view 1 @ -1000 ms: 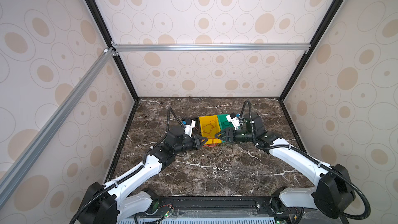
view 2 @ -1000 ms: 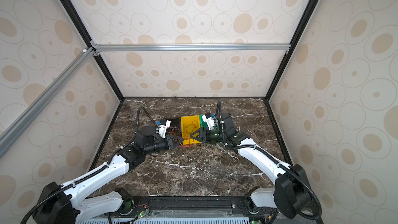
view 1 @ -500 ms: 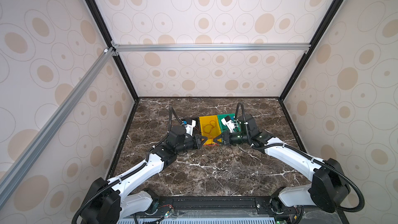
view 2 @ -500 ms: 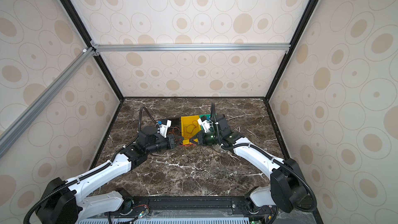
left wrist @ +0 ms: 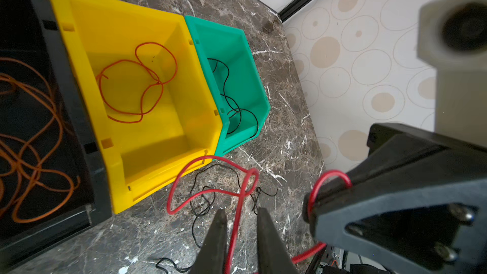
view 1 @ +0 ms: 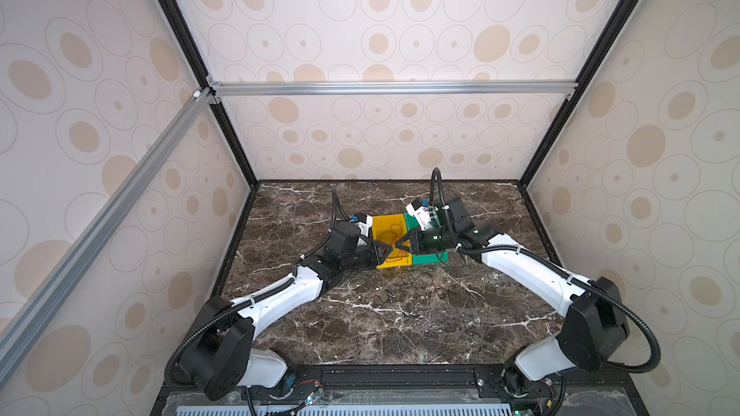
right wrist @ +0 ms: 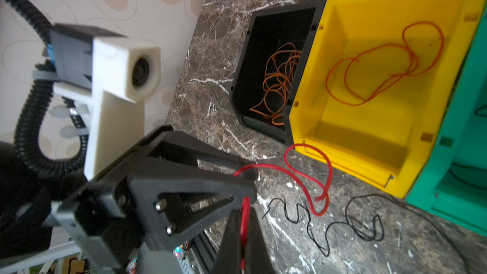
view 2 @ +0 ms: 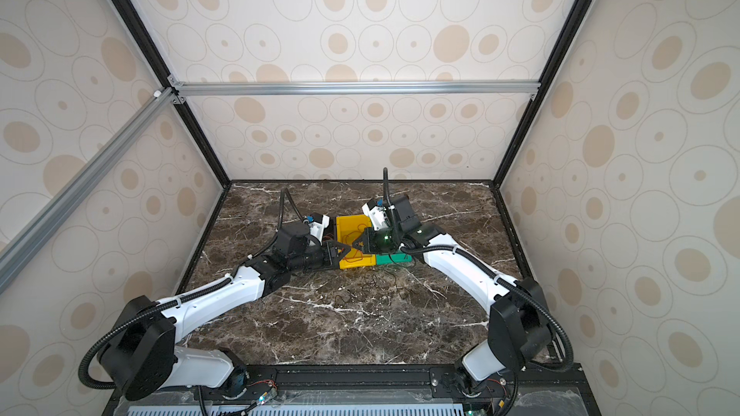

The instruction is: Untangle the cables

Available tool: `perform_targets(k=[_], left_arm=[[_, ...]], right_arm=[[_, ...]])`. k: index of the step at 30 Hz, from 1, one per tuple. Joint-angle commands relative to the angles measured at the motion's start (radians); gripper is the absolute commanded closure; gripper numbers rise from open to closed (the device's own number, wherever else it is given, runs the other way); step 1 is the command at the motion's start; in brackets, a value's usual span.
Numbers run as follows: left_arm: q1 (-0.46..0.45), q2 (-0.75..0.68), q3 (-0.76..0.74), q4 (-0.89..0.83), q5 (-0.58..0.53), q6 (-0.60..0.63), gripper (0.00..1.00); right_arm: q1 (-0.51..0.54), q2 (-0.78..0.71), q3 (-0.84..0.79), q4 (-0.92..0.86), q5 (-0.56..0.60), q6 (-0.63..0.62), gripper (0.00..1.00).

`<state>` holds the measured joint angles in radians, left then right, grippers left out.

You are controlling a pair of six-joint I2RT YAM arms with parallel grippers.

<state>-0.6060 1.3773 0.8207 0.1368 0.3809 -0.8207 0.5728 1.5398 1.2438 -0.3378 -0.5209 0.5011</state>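
Note:
The bottom of the yellow bin lies outward and below my right gripper, so the gripper will next carry the red cable outward over it and release the cable.
The cables lie sorted and loose. A thick red cable loops above the marble in front of the yellow bin. Thin black cables sprawl on the table under it. My left gripper stands open, and the red cable runs free between its fingers. My right gripper is shut on the same red cable, tip to tip with the left one. In both top views the left gripper and the right gripper meet over the yellow bin's near edge.
Three bins stand side by side. The black bin holds tangled orange cables. A thin red strand rests in the yellow bin. Inside the green bin is a black strand. Enclosure walls ring the marble table.
My right gripper has swung in towards the left one and shut on the red cable. The left jaws, shut on that cable before, have just parted.

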Motion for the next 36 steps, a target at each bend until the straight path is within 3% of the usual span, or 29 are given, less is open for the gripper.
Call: perform_targets(k=[1,8,12,20,26,31,36], left_arm=[[0.021,-0.002,0.043,0.004,0.016,0.023,0.69],[0.082,-0.077,-0.015,-0.007,0.005,0.001,0.48],[0.121,-0.140,-0.069,-0.006,0.016,-0.014,0.42],[0.200,-0.271,-0.174,0.005,0.044,-0.051,0.36],[0.223,-0.290,-0.207,0.000,0.047,-0.048,0.35],[0.222,-0.288,-0.213,-0.013,0.045,-0.039,0.35],[0.223,-0.285,-0.228,-0.015,0.048,-0.033,0.35]], right_arm=[[-0.003,0.058,0.085,-0.026,0.027,-0.045,1.00],[-0.029,0.212,0.216,-0.045,0.015,-0.050,1.00],[-0.037,0.289,0.277,-0.052,0.024,-0.052,1.00],[-0.036,0.401,0.373,-0.124,0.089,-0.075,1.00],[-0.037,0.510,0.432,-0.153,0.154,-0.092,1.00],[-0.034,0.572,0.507,-0.220,0.189,-0.117,0.72],[-0.034,0.519,0.507,-0.254,0.246,-0.159,0.57]])
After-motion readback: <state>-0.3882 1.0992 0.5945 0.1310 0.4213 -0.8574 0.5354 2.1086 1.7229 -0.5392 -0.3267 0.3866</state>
